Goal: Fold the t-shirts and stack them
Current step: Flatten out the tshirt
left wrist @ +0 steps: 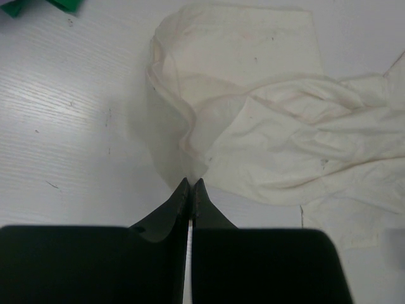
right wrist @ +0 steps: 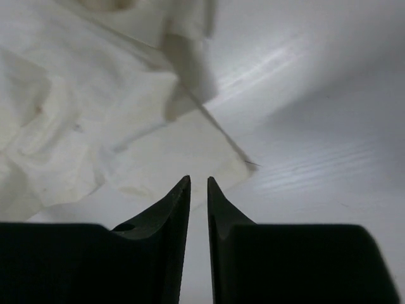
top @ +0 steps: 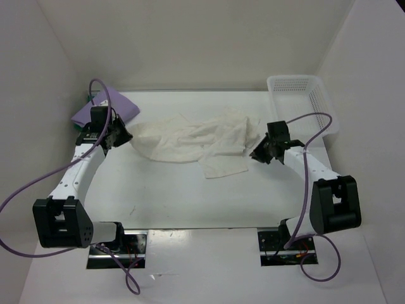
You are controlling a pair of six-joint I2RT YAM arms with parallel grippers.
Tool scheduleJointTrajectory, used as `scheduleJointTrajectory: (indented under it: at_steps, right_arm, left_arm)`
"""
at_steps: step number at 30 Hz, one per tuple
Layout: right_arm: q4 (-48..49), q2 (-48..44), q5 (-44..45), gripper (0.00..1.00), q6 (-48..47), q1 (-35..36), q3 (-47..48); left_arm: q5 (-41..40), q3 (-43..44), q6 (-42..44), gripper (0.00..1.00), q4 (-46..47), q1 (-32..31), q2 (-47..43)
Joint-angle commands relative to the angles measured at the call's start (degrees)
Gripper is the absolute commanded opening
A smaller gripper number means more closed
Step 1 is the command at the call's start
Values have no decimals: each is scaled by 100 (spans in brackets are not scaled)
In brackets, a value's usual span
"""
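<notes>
The right gripper moves down and back, slightly left in the top view, onto the cream cloth's near corner next, because it juts out clear of the cloth's folds.
A cream-white t-shirt [top: 190,140] lies crumpled across the middle of the table [top: 183,199]. My left gripper [top: 121,137] is at the shirt's left end. In the left wrist view its jaws are pressed together [left wrist: 190,182], with a thin fold of the cream t-shirt [left wrist: 278,139] drawn up into the tips. My right gripper [top: 259,154] is at the shirt's right end. Its jaws stand slightly apart [right wrist: 199,180] with nothing between them, and the edge of the cream cloth [right wrist: 95,133] lies just ahead. The lavender t-shirt [top: 104,107] lies folded at the back left, over a green t-shirt [top: 85,100].
A white lattice basket [top: 326,104] stands at the back right, beyond the right arm. White walls close the table on the left, back and right. A corner of green cloth [left wrist: 38,5] shows at the top left of the left wrist view.
</notes>
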Motion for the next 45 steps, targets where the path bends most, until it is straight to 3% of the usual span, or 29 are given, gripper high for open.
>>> scheduleJointTrajectory:
  at_steps: [1, 9, 17, 24, 28, 29, 32, 34, 40, 45]
  right_arm:
    - [613, 210, 109, 25, 268, 39, -573]
    - [896, 641, -278, 42, 163, 100, -705]
    - [1151, 1063, -278, 39, 216, 153, -803]
    - [827, 1063, -172, 40, 373, 337, -741]
    - [940, 1141, -172, 30, 435, 443, -794]
    - [940, 1212, -172, 20, 435, 443, -794]
    - [993, 1327, -172, 4, 488, 443, -689]
    - [836, 1065, -77, 0, 488, 443, -575]
    - [-473, -629, 467, 0, 260, 838, 750]
    - [-1721, -1081, 978, 0, -345, 944, 3333]
  left_arm:
    - [457, -92, -90, 0, 294, -39, -304]
    - [634, -320, -205, 0, 400, -92, -418]
    - [696, -426, -205, 0, 400, -92, -418]
    - [696, -426, -205, 0, 400, -92, -524]
    - [696, -426, -205, 0, 400, -92, -524]
    - [696, -426, -205, 0, 400, -92, -524]
    - [696, -426, -205, 0, 400, -92, -524]
    - [696, -347, -205, 0, 347, -92, -524]
    - [871, 267, -205, 0, 145, -92, -524]
    - [1064, 1856, -257, 0, -320, 22, -472]
